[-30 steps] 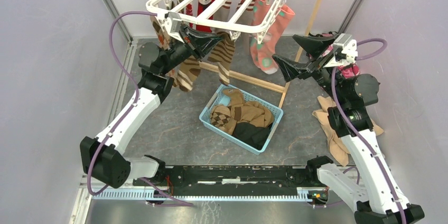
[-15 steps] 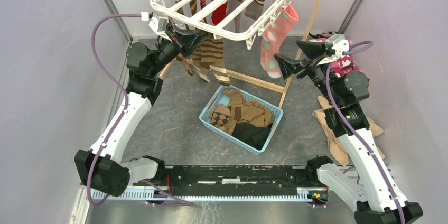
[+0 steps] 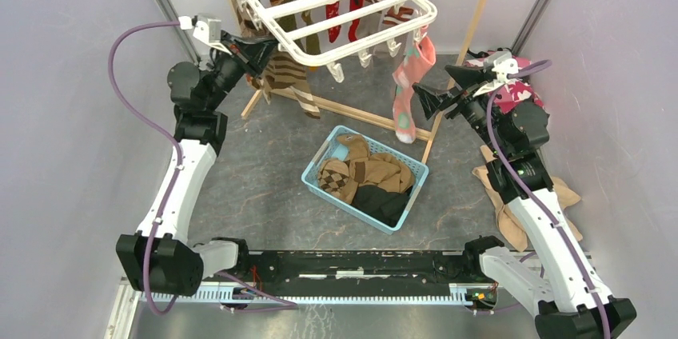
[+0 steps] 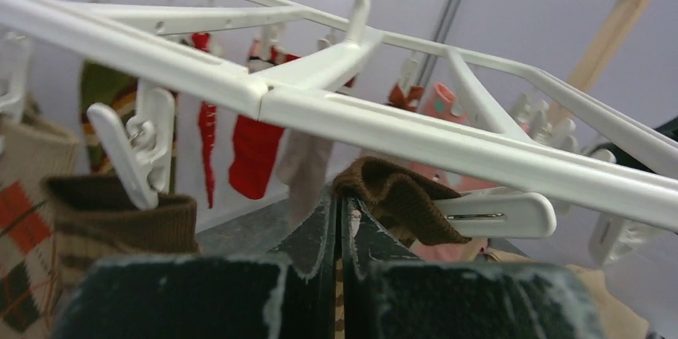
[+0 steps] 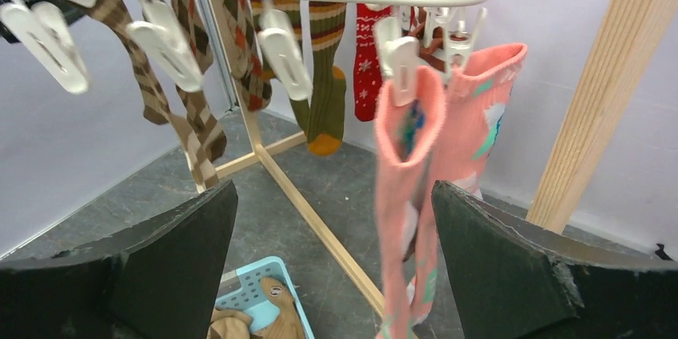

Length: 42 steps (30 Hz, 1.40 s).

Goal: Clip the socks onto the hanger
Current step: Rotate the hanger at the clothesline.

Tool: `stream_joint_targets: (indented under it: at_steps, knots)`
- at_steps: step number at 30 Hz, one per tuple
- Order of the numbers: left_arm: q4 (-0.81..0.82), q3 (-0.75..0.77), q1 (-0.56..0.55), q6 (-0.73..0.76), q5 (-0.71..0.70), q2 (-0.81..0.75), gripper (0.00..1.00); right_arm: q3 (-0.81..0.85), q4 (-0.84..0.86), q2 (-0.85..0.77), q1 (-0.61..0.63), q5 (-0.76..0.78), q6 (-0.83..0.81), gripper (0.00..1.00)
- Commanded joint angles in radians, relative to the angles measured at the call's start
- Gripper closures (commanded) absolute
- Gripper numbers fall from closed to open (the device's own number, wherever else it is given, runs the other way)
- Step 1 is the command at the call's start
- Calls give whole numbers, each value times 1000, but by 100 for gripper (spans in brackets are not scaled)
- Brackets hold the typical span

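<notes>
The white clip point(image 4: 496, 215) is beside my left gripper and has the sock's brown cuff on it, so I will next ease to the left in the top view and release the sock.
The white hanger point(image 3: 336, 5) hangs tilted from the wooden stand, with several socks clipped to it. My left gripper point(image 3: 257, 53) is at its left rim, shut on a brown striped sock point(image 3: 297, 87). In the left wrist view the sock's brown cuff point(image 4: 392, 195) rises from the closed gripper point(image 4: 342, 201) and touches a white clip point(image 4: 496, 215) under the hanger bar point(image 4: 448, 135). My right gripper point(image 3: 436, 93) is open and empty beside the pink socks point(image 3: 406, 91). They hang from clips between its jaws in the right wrist view point(image 5: 416, 163).
A light blue basket point(image 3: 315, 160) with more brown, argyle and black socks point(image 3: 364, 179) sits on the floor mid-table. The wooden stand's base bar point(image 3: 364, 117) runs behind it. A beige cloth point(image 3: 504, 203) and a pink camouflage cloth point(image 3: 520, 97) lie by the right arm.
The hanger has swung and turned to the left and back. My left gripper moved left with the striped sock. My right gripper lowered slightly and stays open.
</notes>
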Motion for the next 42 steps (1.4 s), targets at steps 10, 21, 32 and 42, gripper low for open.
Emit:
stream_joint_targets:
  at_steps: [10, 21, 32, 42]
  knots:
    - [103, 56, 193, -171, 54, 94, 98, -28, 37, 0, -13, -25, 8, 2]
    - [153, 49, 199, -210, 97, 127, 98, -41, 92, 8, -13, -127, 30, 2]
    - [161, 40, 199, -212, 98, 126, 98, -39, 104, 22, -12, -148, 37, 2]
    - [161, 41, 202, -211, 100, 127, 98, -39, 109, 31, -13, -161, 43, 2]
